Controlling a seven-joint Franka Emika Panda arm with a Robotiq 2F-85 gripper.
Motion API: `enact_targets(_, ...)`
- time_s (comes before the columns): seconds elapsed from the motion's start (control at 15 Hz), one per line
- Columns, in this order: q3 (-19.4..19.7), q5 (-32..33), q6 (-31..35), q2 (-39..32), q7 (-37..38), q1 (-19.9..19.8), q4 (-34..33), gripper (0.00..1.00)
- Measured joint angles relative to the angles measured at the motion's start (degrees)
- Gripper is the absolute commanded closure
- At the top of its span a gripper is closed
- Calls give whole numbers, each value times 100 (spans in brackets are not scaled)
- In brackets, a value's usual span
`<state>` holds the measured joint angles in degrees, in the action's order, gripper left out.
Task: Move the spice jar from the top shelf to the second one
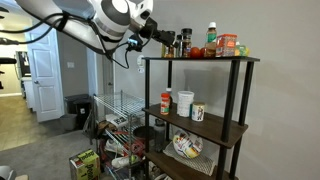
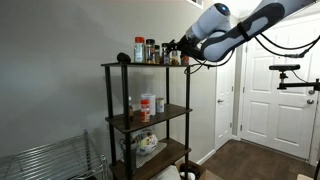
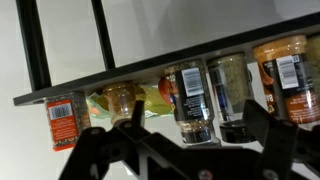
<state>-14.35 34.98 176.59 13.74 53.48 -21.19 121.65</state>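
The jar is still standing outward of my fingers. My gripper should next move outward with its fingers open onto the spice jar's body near its black cap.
The wrist view stands upside down. A clear spice jar (image 3: 190, 95) with a dark label and black cap stands at the edge of the black top shelf (image 3: 120, 80), in a row with other jars. My gripper (image 3: 195, 118) is open, its fingers pointing toward this jar but still short of it, not touching it. In both exterior views the gripper (image 1: 160, 38) (image 2: 178, 50) is at the end of the top shelf (image 1: 200, 59) (image 2: 140, 66), level with the dark jars (image 1: 172, 45) (image 2: 170, 56). The second shelf (image 1: 218, 126) (image 2: 150, 120) is below.
More jars and a red box (image 1: 228, 44) fill the top shelf. The second shelf holds a red-capped jar (image 1: 166, 101), a white cup (image 1: 184, 101) and a small can (image 1: 198, 112). A bowl (image 1: 187, 147) sits on the third shelf. A wire rack (image 1: 115, 120) stands beside it.
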Motion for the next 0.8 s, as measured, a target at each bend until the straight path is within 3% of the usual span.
enact_targets(0.8,-279,0,-29,-812,1,-170,-1113,0)
